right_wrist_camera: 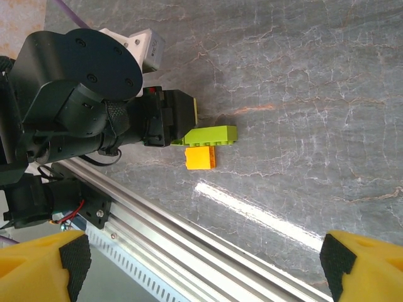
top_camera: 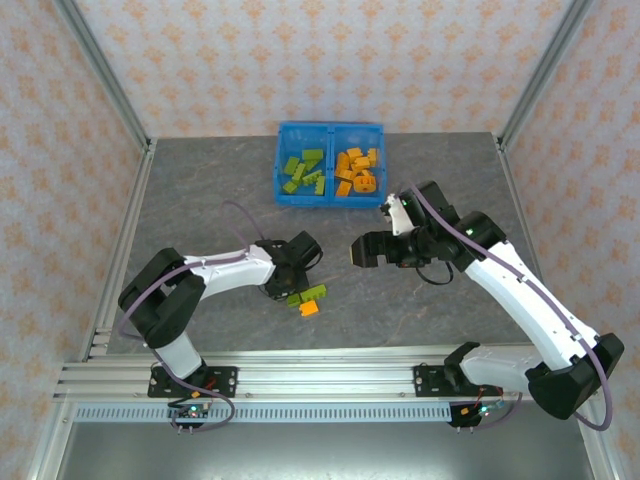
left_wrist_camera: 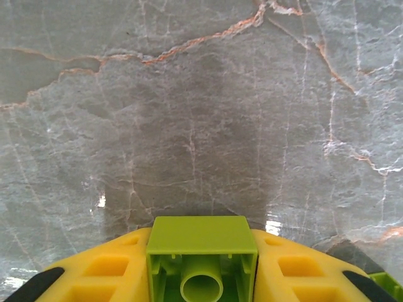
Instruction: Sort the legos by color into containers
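Observation:
The bin's green-lego section [top_camera: 304, 168] is outward of my left gripper, so I will raise that gripper, carry the olive-green lego outward over that section, and then release it.
An olive-green lego [left_wrist_camera: 201, 251] sits clamped between my left gripper's [left_wrist_camera: 201, 267] yellow fingers, hollow underside toward the camera, low over the table. In the top view that gripper [top_camera: 293, 288] is at the table's near middle, beside another green lego [top_camera: 314, 292] and an orange lego [top_camera: 310, 308] lying on the table. The same green lego [right_wrist_camera: 211, 134] and orange lego [right_wrist_camera: 200, 157] appear in the right wrist view. My right gripper [top_camera: 362, 250] hangs open and empty to the right of them. The blue bin [top_camera: 331, 128] holds green legos [top_camera: 303, 170] left and orange legos [top_camera: 355, 168] right.
The aluminium rail [top_camera: 330, 378] runs along the table's near edge, close in front of the loose bricks. Frame posts stand at the back corners. Open marble surface [top_camera: 220, 190] lies between the arms and the bin.

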Robot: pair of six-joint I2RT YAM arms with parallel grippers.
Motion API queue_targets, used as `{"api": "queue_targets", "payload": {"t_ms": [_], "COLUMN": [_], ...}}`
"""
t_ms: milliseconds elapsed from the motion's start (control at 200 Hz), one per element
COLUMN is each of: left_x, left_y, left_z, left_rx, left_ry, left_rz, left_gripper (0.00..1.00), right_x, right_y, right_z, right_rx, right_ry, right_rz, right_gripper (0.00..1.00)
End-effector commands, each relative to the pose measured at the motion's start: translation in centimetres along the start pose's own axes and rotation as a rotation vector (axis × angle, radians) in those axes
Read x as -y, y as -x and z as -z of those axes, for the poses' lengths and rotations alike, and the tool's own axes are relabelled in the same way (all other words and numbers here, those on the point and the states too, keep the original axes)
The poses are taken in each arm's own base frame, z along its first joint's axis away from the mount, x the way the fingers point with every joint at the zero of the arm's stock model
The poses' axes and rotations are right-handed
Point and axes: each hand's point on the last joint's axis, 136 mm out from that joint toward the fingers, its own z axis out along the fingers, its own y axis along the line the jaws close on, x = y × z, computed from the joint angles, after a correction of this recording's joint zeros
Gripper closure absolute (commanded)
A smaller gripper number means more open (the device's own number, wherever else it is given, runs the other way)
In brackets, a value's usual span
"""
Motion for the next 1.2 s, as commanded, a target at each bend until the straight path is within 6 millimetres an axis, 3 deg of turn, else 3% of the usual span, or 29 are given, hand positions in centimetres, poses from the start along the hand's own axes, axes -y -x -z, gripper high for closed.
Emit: {"api": "queue_targets", "payload": {"t_ms": [0, 160, 280, 420, 475, 556, 701, 806, 951, 1051, 1196], "left_x": [1.0, 2.4, 4.1, 6.5, 7.6, 9.0, 10.6, 11.2, 12.4, 13.0, 13.1], "left_y": [1.5, 7.1, 13.6, 21.5, 24.3, 27.7, 33.1, 35.5, 36.7, 36.7, 35.1], "left_z": [2.2, 6.5, 10.1, 12.8, 13.2, 11.6, 10.5, 8.5, 7.0, 8.9, 13.9], "left_rx": [0.071, 0.209, 0.318, 0.440, 0.464, 0.472, 0.544, 0.563, 0.553, 0.563, 0.551], "left_ry": [-0.012, -0.044, -0.092, -0.120, -0.136, -0.139, -0.097, -0.074, -0.137, -0.180, -0.238], "left_rz": [-0.029, -0.046, -0.015, 0.004, 0.010, 0.023, 0.004, -0.001, 0.007, -0.005, -0.046], "left_gripper": [0.71, 0.71, 0.71, 0.72, 0.73, 0.73, 0.71, 0.62, 0.41, 0.35, 0.35], "right_x": [-0.4, -1.5, -2.1, -2.2, -2.1, -2.0, -1.7, -1.7, -1.8, -1.7, -1.3], "right_y": [-0.2, 0.6, 1.2, 1.5, 1.5, 1.5, 1.4, 1.3, 1.4, 1.5, 1.7], "right_z": [0.7, 1.8, 2.5, 2.8, 3.0, 3.2, 3.6, 3.7, 3.8, 3.9, 3.4], "right_rx": [0.009, 0.075, 0.124, 0.144, 0.151, 0.168, 0.185, 0.189, 0.183, 0.189, 0.190], "right_ry": [-0.002, 0.042, 0.068, 0.069, 0.068, 0.063, 0.055, 0.053, 0.053, 0.047, 0.025], "right_rz": [0.005, 0.003, -0.004, -0.017, -0.022, -0.030, -0.036, -0.033, -0.031, -0.032, -0.036], "right_gripper": [0.05, 0.06, 0.05, 0.06, 0.06, 0.06, 0.05, 0.05, 0.05, 0.05, 0.05]}}
